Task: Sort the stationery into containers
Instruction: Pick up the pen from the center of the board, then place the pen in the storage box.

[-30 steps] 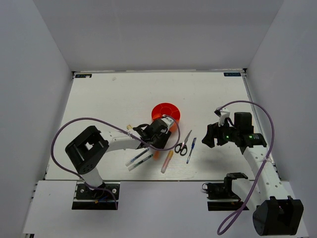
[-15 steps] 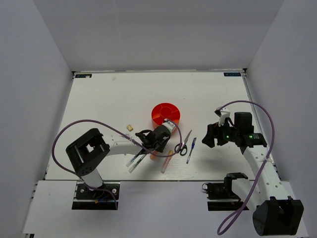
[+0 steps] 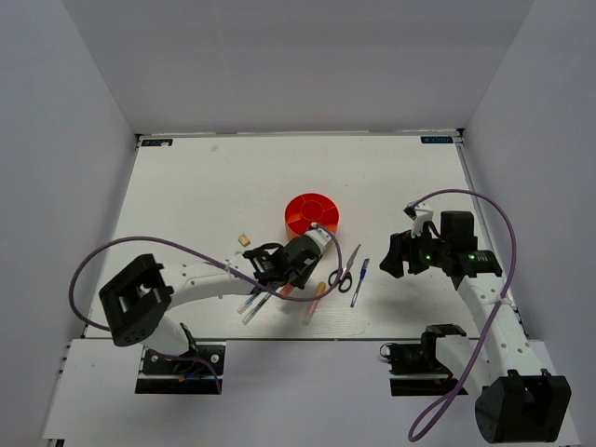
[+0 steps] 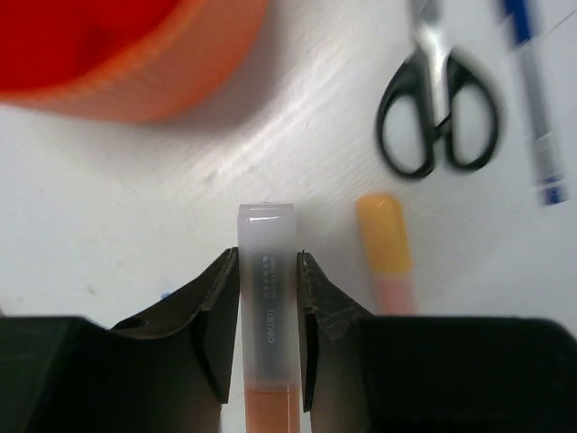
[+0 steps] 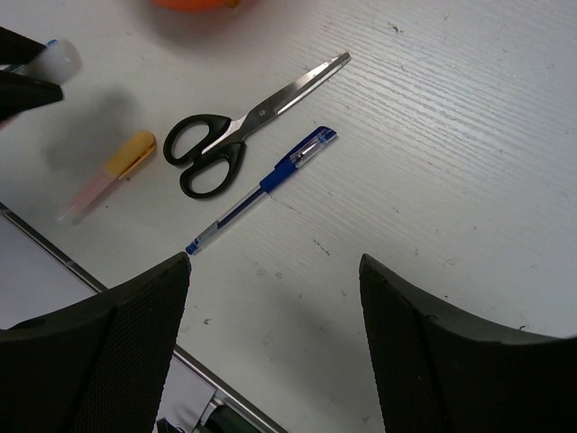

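Observation:
The orange-pink highlighter still hangs outside the tub's rim, so next my left gripper will move up and outward over the orange-red tub's open top (image 3: 313, 208) (image 4: 77, 36), then down to let it go.
My left gripper (image 3: 295, 270) is shut on an orange-pink highlighter (image 4: 267, 271) by its frosted cap. It holds it just in front of the orange-red tub (image 3: 311, 213), which also shows in the left wrist view (image 4: 108, 54). The second highlighter (image 3: 315, 303) lies on the table to its right. Further right lie the black-handled scissors (image 3: 345, 270) and the blue pen (image 3: 359, 281). Two thin pens (image 3: 256, 300) lie to the left. My right gripper (image 3: 396, 256) is open and empty, above the table right of the blue pen (image 5: 261, 189).
A small beige eraser (image 3: 245, 239) lies left of the tub. The table's near metal edge (image 5: 135, 311) runs close below the pen and scissors (image 5: 243, 122). White walls enclose the table on three sides.
The left arm's elbow has swung left and toward the front. Its gripper has stayed by the tub's near side. The right arm has not moved.

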{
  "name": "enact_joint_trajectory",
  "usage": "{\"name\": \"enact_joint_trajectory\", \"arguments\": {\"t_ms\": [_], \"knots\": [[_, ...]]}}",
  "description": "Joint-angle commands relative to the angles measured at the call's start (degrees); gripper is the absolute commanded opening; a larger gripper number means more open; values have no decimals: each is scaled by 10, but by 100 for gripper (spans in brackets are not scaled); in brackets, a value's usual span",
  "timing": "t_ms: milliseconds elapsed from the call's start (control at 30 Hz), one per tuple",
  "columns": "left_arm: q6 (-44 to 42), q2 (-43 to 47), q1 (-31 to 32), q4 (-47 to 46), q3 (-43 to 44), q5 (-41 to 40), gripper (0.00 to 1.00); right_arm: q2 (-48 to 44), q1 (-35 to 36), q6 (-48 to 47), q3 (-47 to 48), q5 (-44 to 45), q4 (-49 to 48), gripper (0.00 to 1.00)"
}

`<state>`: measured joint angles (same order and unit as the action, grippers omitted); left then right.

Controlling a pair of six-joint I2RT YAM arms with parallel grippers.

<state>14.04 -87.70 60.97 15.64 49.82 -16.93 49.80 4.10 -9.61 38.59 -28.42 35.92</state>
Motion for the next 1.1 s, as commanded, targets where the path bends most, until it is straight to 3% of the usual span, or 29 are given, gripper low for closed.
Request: {"name": "enact_joint_trajectory", "arguments": {"t_ms": [0,167,533,700,933,1067], "knots": [[-18,75,0,11,60,5,0,-12,-2,1,24,-1,-3,78],[-35,97,-28,-1,110,15,0,-11,-3,-1,23,-6,-3,78],[-9,25,-145,-152,218,151,0,-1,-4,-5,21,-14,-2,78],[38,-13,-191,-251,219,219,0,3,-3,-9,20,-15,-3,78],[97,-64,-241,-463,153,293,0,16,-2,-14,21,-27,0,78],[117,-99,-257,-483,167,329,0,25,-1,-18,22,-31,1,78]]}}
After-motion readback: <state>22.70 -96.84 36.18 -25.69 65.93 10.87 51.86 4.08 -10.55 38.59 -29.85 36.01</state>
